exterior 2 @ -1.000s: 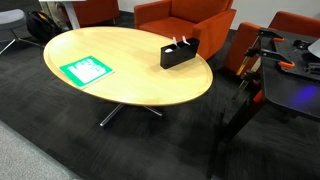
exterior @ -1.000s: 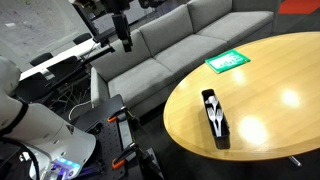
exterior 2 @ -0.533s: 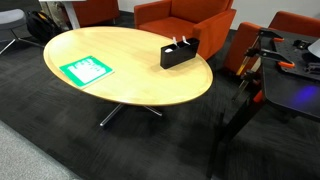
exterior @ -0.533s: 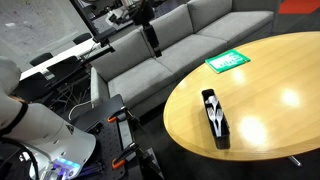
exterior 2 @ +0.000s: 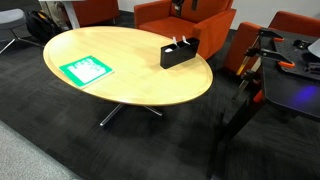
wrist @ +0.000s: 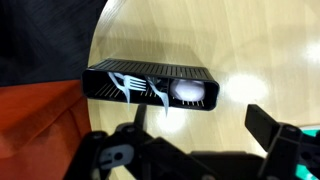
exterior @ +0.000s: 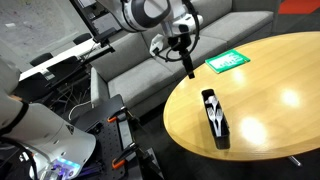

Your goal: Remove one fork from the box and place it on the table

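I need to lower my gripper toward the middle white fork's handle (wrist: 160, 95) and turn it slightly, with my fingers astride the handle. The handle sticks out past the box's rim beside the round white piece (wrist: 190, 92).
The black box (exterior: 215, 117) stands near the edge of the round tan table (exterior: 270, 95) and holds white plastic forks (exterior: 212, 108). My gripper (exterior: 188, 66) hangs open and empty above the table's rim, a short way from the box. In the wrist view the box (wrist: 150, 85) lies ahead on the table (wrist: 250, 40), with white forks (wrist: 138, 88) and a round white piece (wrist: 190, 92) inside it. My open fingers (wrist: 200, 140) frame the lower edge and hold nothing. The box (exterior 2: 180, 53) also shows on the table (exterior 2: 130, 75) in an exterior view.
A green-and-white card (exterior: 227, 61) lies flat on the table, also seen in an exterior view (exterior 2: 86, 70). A grey sofa (exterior: 150, 50) stands behind the table. Orange armchairs (exterior 2: 160, 15) and a black equipment stand (exterior 2: 285, 75) surround it.
My arm has swung from above the sofa across and down to the table's rim near the box. The box, forks and card have not moved.
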Available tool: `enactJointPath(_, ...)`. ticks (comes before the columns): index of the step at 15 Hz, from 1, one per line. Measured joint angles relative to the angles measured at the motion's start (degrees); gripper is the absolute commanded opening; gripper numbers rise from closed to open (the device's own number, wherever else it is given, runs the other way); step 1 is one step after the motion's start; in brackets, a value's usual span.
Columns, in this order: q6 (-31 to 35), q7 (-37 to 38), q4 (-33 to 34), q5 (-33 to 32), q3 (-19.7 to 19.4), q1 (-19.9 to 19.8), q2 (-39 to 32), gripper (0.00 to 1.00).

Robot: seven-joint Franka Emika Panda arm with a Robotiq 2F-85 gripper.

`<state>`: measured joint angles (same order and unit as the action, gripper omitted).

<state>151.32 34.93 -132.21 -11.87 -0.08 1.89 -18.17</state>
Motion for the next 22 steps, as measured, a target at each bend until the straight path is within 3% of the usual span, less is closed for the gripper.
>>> enactJointPath(4,2.2,3.2,6.5,2.6,-4.5,3.6,-10.3,1.00)
enactJointPath(9,3.6,3.7,12.5,9.2,-6.7,5.3,-18.0,1.00)
enactJointPath(14,3.6,3.7,16.5,11.4,-9.7,6.2,-21.2,1.00)
enactJointPath(22,3.6,3.6,17.0,11.6,-10.2,6.0,-22.9,1.00)
